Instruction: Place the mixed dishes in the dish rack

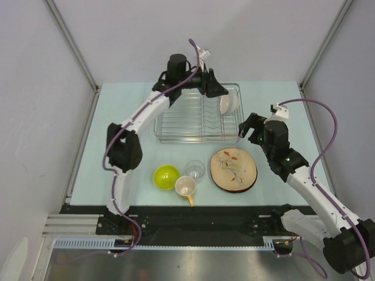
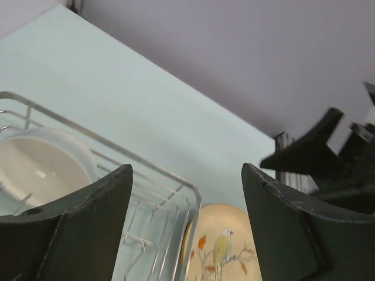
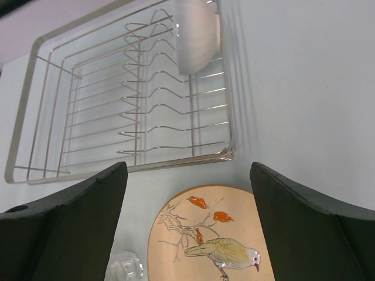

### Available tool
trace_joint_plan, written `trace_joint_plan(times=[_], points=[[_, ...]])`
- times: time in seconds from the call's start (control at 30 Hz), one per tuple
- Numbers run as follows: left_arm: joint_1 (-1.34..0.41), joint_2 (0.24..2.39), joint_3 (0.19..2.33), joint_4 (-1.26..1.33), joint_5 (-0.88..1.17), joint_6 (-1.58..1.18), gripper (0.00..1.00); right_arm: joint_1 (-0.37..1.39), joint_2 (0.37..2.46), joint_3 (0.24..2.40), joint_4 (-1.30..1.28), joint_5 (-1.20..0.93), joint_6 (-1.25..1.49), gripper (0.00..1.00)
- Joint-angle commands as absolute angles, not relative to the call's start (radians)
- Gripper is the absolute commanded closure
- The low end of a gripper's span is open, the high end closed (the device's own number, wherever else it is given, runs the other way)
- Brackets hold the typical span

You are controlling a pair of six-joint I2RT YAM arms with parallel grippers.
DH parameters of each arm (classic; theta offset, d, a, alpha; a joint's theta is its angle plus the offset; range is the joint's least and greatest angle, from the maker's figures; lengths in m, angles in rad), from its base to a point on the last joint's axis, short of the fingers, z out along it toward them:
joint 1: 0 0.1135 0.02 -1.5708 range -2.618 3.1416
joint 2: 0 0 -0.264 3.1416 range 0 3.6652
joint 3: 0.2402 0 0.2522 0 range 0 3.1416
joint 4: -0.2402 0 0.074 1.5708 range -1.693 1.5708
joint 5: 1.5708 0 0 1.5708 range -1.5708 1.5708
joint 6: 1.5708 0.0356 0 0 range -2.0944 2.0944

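I will next bring my left gripper back from over the rack (image 1: 193,117) and down onto the near rim of the lime-green bowl (image 1: 166,176), which is still outside the rack.
The chrome dish rack (image 1: 193,117) stands at the back of the table. A white bowl (image 1: 228,103) leans on edge in its far right corner. My left gripper (image 1: 215,89) hovers open and empty just left of that bowl (image 2: 41,170), above the rack (image 2: 176,182). My right gripper (image 1: 249,124) is open and empty by the rack's near right corner, above the table. In front lie a lime-green bowl (image 1: 166,176), a clear glass (image 1: 195,170), a yellow-orange mug (image 1: 186,187) and a round wooden plate (image 1: 234,170) with a bird-and-leaf drawing and dark rim. No second plate shows.
The right wrist view shows the rack (image 3: 135,105), the white bowl (image 3: 196,35), the plate (image 3: 211,234) and the glass (image 3: 126,268) below my open fingers. The left wrist view shows the plate (image 2: 225,246) past the rack's rim. Grey walls enclose the table.
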State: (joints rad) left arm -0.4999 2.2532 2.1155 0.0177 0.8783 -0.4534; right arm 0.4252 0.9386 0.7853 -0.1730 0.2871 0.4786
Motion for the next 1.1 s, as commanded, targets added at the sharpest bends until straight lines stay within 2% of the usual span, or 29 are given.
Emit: trace_joint_plan(times=[0.0,0.1,0.13,0.27,0.47,0.6,0.7,0.83,1.07], points=[[-0.466,1.946,1.973,-0.398,0.838,0.041,0.21,0.402,0.977,0.785,-0.130,0.311,0.512,0.09],[-0.456,1.753,1.807,-0.738,0.674,0.301,0.24,0.402,0.980,0.785,-0.097,0.302,0.526,0.09],[-0.456,1.702,1.755,-0.782,0.563,0.357,0.26,0.403,0.977,0.787,-0.088,0.299,0.525,0.10],[-0.456,1.449,1.447,-0.929,0.375,0.576,0.29,0.399,0.968,0.808,-0.116,0.298,0.515,0.09],[-0.463,1.139,1.195,-1.091,0.331,0.825,0.32,0.399,0.943,0.816,-0.181,0.311,0.508,0.09],[-0.469,1.040,1.117,-1.150,0.334,1.061,0.28,0.396,0.930,0.815,-0.202,0.318,0.505,0.09],[-0.469,1.002,1.052,-1.163,0.368,1.141,0.26,0.394,0.916,0.816,-0.218,0.328,0.499,0.09],[-0.502,0.991,1.003,-1.177,0.425,1.154,0.25,0.391,0.917,0.816,-0.233,0.337,0.499,0.08],[-0.662,0.989,0.893,-1.089,0.408,1.123,0.24,0.387,0.940,0.816,-0.232,0.337,0.511,0.08]])
